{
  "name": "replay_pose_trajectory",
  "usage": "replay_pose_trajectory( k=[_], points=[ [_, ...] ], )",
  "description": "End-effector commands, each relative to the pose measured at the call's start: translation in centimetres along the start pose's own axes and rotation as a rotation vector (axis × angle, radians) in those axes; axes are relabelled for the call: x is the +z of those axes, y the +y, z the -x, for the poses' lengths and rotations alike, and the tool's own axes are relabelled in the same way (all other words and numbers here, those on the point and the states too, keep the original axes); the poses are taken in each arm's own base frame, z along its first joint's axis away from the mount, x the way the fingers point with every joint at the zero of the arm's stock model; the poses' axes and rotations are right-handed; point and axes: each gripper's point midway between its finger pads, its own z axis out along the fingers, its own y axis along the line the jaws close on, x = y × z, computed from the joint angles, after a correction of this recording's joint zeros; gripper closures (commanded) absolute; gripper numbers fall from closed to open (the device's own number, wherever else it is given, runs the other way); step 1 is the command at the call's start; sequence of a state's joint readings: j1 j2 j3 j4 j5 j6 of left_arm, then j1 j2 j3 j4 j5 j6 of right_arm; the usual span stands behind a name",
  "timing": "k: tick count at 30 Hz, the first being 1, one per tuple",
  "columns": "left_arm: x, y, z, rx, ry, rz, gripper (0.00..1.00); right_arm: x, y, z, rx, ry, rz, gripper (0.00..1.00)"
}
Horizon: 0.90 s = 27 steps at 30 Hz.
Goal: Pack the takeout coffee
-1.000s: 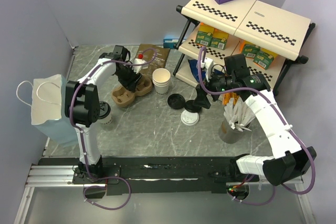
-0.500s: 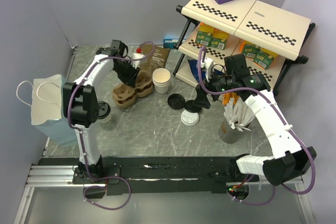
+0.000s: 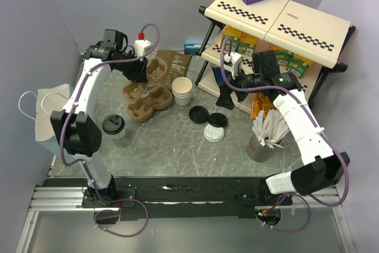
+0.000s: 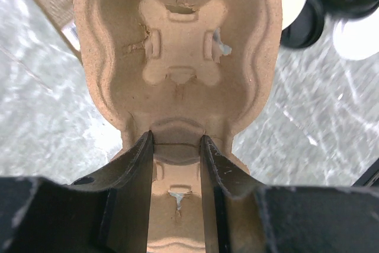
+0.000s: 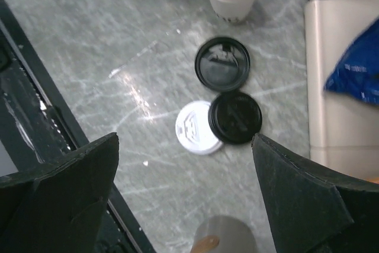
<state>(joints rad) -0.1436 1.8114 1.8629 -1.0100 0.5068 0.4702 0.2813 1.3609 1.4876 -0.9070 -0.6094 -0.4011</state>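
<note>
The carrier goes back past the takeout coffee (image 3: 113, 127) and down next for my left gripper to release, as the bare near tabletop lies below it, toward my base.
The takeout coffee (image 3: 113, 127), a white paper cup with a black lid, stands at the near left of the table, beside the left arm's lower link. My left gripper (image 3: 140, 73) is raised over the back left and shut on the middle ridge of a brown pulp cup carrier (image 3: 155, 69), which hangs tilted. In the left wrist view the carrier (image 4: 177, 57) fills the frame and my gripper (image 4: 176, 140) pinches its centre web. My right gripper (image 3: 222, 95) hovers open above two black lids (image 5: 222, 63) (image 5: 235, 117) and a white lid (image 5: 195, 128), with nothing between its fingers (image 5: 89, 170).
A second pulp carrier (image 3: 147, 105) lies on the table under the lifted one. A stack of open white cups (image 3: 182, 91) stands beside it, a dark coffee pouch (image 3: 176, 63) behind. A checkered shelf rack (image 3: 278, 22) fills the right, a metal stirrer cup (image 3: 260, 143) sits near it, and a white bag (image 3: 52, 115) stands at the left.
My left gripper closed on the top carrier and lifted it straight up, off the other one. My right gripper shifted slightly toward the rack.
</note>
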Motion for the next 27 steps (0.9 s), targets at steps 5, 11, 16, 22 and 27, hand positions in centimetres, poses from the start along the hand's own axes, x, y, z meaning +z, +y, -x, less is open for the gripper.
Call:
replay_pose_trajectory(
  k=[5, 11, 16, 22, 27],
  points=[
    [-11.4, -1.1, 8.3, 0.054, -0.330, 0.209, 0.99, -0.9, 4.1, 6.7, -0.095, -0.172, 0.226, 0.15],
    [-17.5, 0.7, 9.8, 0.029, -0.440, 0.389, 0.99, 0.6, 6.1, 10.9, -0.114, -0.221, 0.291, 0.17],
    [-17.8, 1.8, 6.0, -0.047, -0.325, 0.481, 0.99, 2.0, 7.2, 11.5, -0.085, -0.215, 0.325, 0.17],
    [-17.1, 1.8, 1.5, -0.075, -0.216, 0.440, 0.99, 1.9, 7.6, 10.5, -0.083, -0.201, 0.307, 0.17],
    [-12.6, -5.7, -0.7, -0.004, -0.121, 0.064, 0.99, 1.7, 7.2, 8.6, -0.073, -0.169, 0.252, 0.17]
  ],
)
